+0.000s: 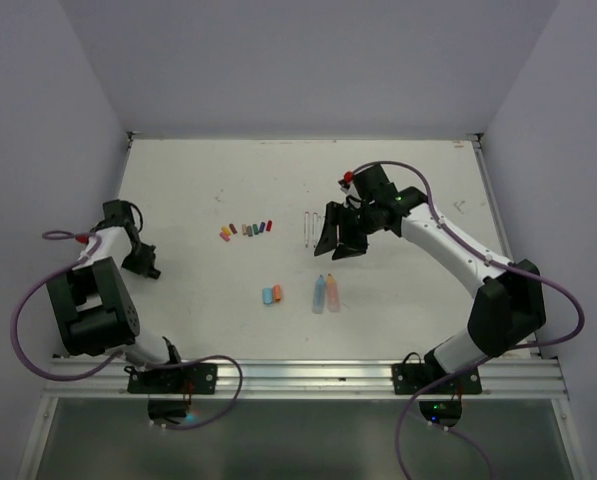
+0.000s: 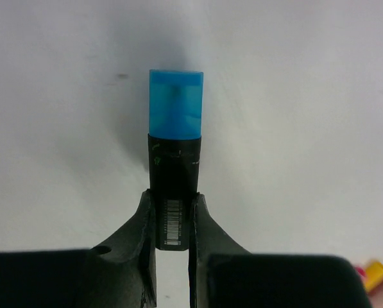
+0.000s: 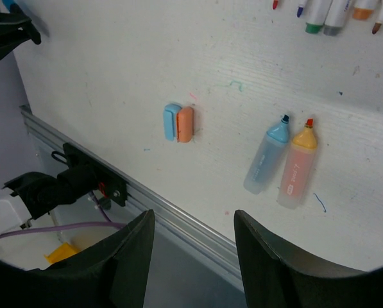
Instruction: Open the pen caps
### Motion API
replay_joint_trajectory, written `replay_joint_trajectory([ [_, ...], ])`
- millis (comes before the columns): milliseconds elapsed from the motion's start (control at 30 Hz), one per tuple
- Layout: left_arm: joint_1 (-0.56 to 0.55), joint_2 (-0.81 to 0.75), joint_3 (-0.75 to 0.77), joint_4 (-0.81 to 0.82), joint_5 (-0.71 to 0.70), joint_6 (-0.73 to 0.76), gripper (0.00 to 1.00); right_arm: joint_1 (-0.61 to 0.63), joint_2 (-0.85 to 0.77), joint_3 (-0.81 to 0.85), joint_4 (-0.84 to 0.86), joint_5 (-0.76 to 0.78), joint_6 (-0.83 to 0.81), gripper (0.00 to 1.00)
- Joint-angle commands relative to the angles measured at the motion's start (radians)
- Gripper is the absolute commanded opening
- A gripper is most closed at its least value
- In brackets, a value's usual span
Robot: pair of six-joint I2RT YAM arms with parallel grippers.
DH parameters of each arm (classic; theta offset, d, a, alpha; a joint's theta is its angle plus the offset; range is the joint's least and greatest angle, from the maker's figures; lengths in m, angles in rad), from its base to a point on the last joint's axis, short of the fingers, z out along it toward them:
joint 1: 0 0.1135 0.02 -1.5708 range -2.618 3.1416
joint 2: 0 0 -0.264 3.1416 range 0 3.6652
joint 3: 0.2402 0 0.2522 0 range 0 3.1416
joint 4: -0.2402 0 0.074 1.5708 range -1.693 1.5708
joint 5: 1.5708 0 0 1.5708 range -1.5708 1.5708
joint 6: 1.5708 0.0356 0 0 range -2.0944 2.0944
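Observation:
The pen's blue cap is to the left of my right gripper in the top view, so my right gripper will next move across toward my left gripper, onto the cap.
My left gripper (image 2: 173,199) is shut on the black barrel of a pen (image 2: 174,170), near its barcoded end. The pen's blue cap (image 2: 176,102) sits on its far end, pointing away from me over the white table. In the top view the left gripper (image 1: 143,262) is at the table's left side. My right gripper (image 1: 338,240) hovers mid-table, open with nothing between its fingers (image 3: 133,256). A row of small coloured pen caps (image 1: 246,230) lies left of it. A loose blue and orange cap pair (image 3: 178,123) lies side by side.
Two uncapped highlighters, blue (image 3: 267,157) and orange (image 3: 296,168), lie next to each other near the front. Two thin pens (image 1: 308,228) lie by the right gripper. Several coloured pen tips (image 3: 326,13) show at the right wrist view's top edge. A metal rail (image 1: 308,372) bounds the near edge.

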Motion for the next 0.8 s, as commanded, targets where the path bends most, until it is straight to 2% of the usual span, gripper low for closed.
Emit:
replay_joint_trajectory([
  [0, -0.106, 0.002, 0.174, -0.042, 0.128, 0.074, 0.00, -0.010, 0.020, 0.088, 0.017, -0.040, 0.021, 0.56],
  [100, -0.226, -0.035, 0.208, 0.031, 0.307, 0.152, 0.00, -0.023, 0.065, 0.134, 0.023, -0.106, 0.027, 0.56],
  [233, -0.416, -0.094, 0.188, 0.081, 0.458, 0.236, 0.00, -0.027, 0.128, 0.206, 0.049, -0.169, 0.030, 0.56],
  [400, -0.531, -0.187, 0.111, 0.140, 0.700, 0.361, 0.00, -0.027, 0.179, 0.257, 0.097, -0.218, 0.050, 0.56],
  [500, -0.612, -0.216, 0.099, 0.122, 0.724, 0.413, 0.00, -0.022, 0.215, 0.282, 0.102, -0.217, 0.057, 0.56],
  [600, -0.680, -0.211, 0.137, 0.085, 0.637, 0.436, 0.00, -0.016, 0.229, 0.256, 0.144, -0.177, 0.102, 0.56],
  [767, -0.804, -0.167, 0.200, 0.045, 0.615, 0.436, 0.00, 0.007, 0.272, 0.230, 0.255, -0.175, 0.192, 0.55],
])
